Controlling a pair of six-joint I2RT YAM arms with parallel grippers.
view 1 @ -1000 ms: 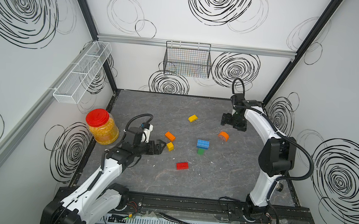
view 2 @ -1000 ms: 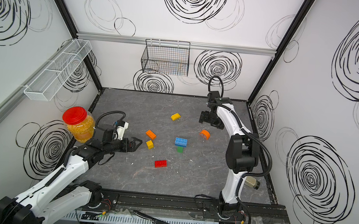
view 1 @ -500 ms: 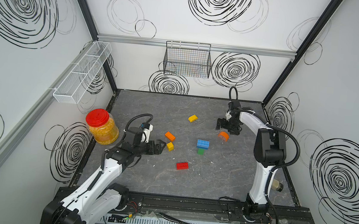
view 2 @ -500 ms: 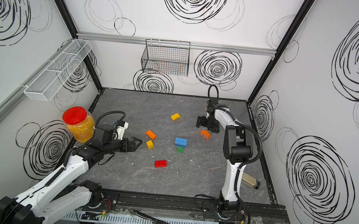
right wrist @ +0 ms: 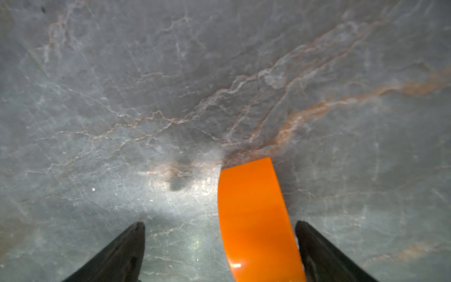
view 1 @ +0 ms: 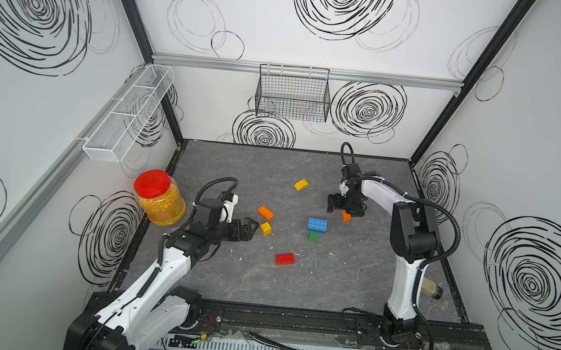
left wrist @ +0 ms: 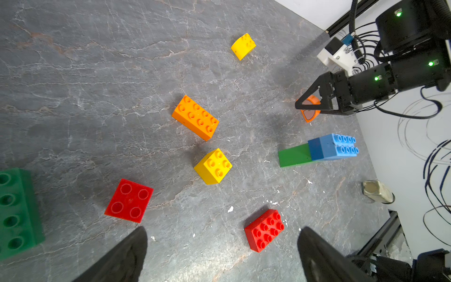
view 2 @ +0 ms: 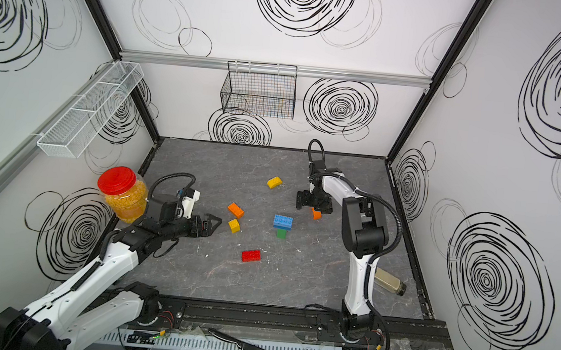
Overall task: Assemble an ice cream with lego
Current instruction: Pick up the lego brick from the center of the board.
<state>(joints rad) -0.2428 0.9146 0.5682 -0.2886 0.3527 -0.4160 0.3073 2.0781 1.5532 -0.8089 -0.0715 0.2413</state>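
My right gripper shifts sideways next and closes its fingers on the flat sides of the orange rounded brick, because the brick sits off-center in the open fingers.
The lego lies scattered on the grey table. My right gripper [view 1: 342,206] stands open and low, its fingers either side of an orange rounded brick [right wrist: 256,219], which sits close to one fingertip [right wrist: 301,227]. A blue brick [view 1: 317,224] rests on a green one [view 1: 314,236]. A yellow rounded brick [view 1: 301,185] lies farther back. My left gripper [view 1: 251,227] hangs open and empty beside a small yellow brick [view 1: 265,228] and an orange brick [view 1: 265,213]. A red brick [left wrist: 264,230] lies ahead of its fingers. A flat red piece [left wrist: 129,200] and another green brick [left wrist: 17,212] show only in the left wrist view.
A red-lidded jar [view 1: 159,197] of yellow grains stands at the table's left edge. A small bottle [view 1: 431,288] lies at the front right. A knife [view 1: 285,348] rests on the front rail. A wire basket [view 1: 294,93] hangs on the back wall.
My right gripper has come forward and down from behind the orange rounded brick until its open fingers straddle it. The left arm has not moved.
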